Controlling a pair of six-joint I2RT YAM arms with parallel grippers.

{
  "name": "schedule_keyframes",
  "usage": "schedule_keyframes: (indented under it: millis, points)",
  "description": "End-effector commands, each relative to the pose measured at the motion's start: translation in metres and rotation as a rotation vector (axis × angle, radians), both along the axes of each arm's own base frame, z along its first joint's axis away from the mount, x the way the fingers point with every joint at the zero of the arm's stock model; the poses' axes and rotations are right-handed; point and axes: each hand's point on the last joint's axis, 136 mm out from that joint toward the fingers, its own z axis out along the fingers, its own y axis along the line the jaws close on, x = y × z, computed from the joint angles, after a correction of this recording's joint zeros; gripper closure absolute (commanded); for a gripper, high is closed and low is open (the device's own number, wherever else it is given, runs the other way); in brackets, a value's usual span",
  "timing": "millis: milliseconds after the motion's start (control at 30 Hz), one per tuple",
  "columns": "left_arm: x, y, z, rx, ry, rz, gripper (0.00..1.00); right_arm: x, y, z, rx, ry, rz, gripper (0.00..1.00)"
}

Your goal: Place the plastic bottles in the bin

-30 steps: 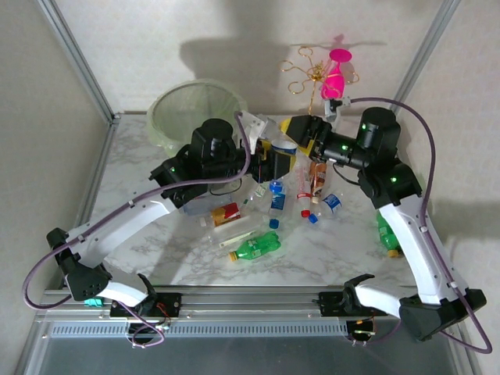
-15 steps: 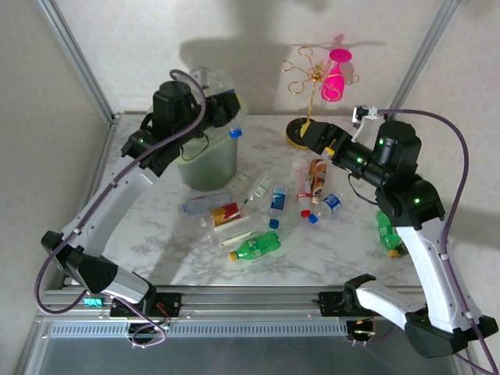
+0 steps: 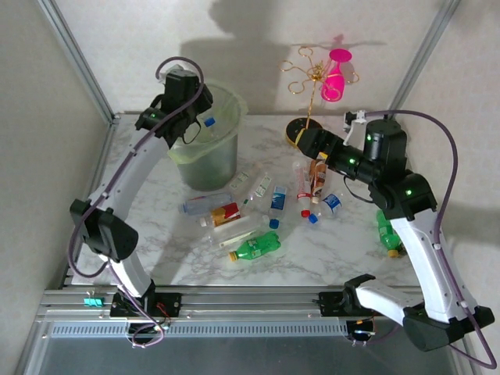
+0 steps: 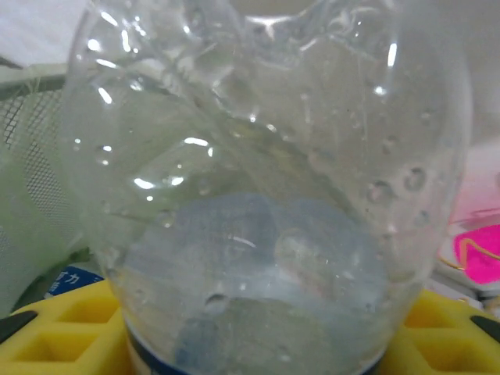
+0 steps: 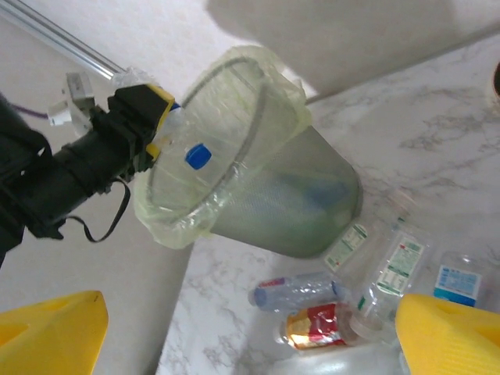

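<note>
I should next lower my left gripper, fingers tipping down, and release the bottle into the pale-green bin's opening (image 3: 221, 114) below; the blue cap is already inside the bin's rim.
My left gripper (image 3: 194, 125) is up over the mouth of the pale-green bin (image 3: 209, 160), shut on a clear plastic bottle (image 3: 206, 123) with a blue cap. That bottle (image 4: 266, 195) sits between the yellow fingers (image 4: 62, 328) in the left wrist view. Seen from the right wrist, the blue cap (image 5: 198, 156) hangs just inside the bin's rim (image 5: 234, 117). My right gripper (image 3: 303, 142) hovers open above the table's back right, with nothing between its yellow fingers (image 5: 449, 332). Several bottles lie on the marble, among them a green one (image 3: 256, 246) and a red-labelled one (image 3: 225, 212).
A pink goblet (image 3: 334, 78) hangs on a gold wire stand (image 3: 308, 74) behind the right gripper. Another green bottle (image 3: 387, 233) lies at the table's right edge, under the right arm. Metal frame posts rise at both back corners.
The left arm has moved from the bottle pile in the middle and carried the clear bottle over the bin. The right gripper has drawn back a little to the right.
</note>
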Motion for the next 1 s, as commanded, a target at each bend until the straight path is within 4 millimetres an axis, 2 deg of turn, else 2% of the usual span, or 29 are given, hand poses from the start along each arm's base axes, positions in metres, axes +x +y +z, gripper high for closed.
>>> schedule_keyframes:
  millis: [0, 233, 500, 700, 967]
  points:
    - [0.006, 0.005, -0.025, 0.009, 0.072, 0.029, 0.63, -0.003, -0.001, 0.005, -0.042, -0.017, 0.014, 0.05]
    - [0.011, -0.008, -0.073, 0.011, 0.187, -0.002, 0.58, 0.002, -0.008, -0.004, -0.096, 0.003, -0.015, 0.06]
    - [0.009, -0.014, -0.107, 0.046, 0.267, -0.034, 0.42, 0.000, -0.014, -0.006, -0.110, -0.012, -0.043, 0.06]
    - [0.007, -0.025, -0.109, 0.030, 0.277, -0.063, 0.35, 0.000, -0.018, -0.008, -0.121, -0.018, -0.060, 0.06]
    - [0.004, -0.021, -0.094, 0.029, 0.254, -0.059, 0.29, -0.003, -0.023, -0.006, -0.127, -0.037, -0.076, 0.05]
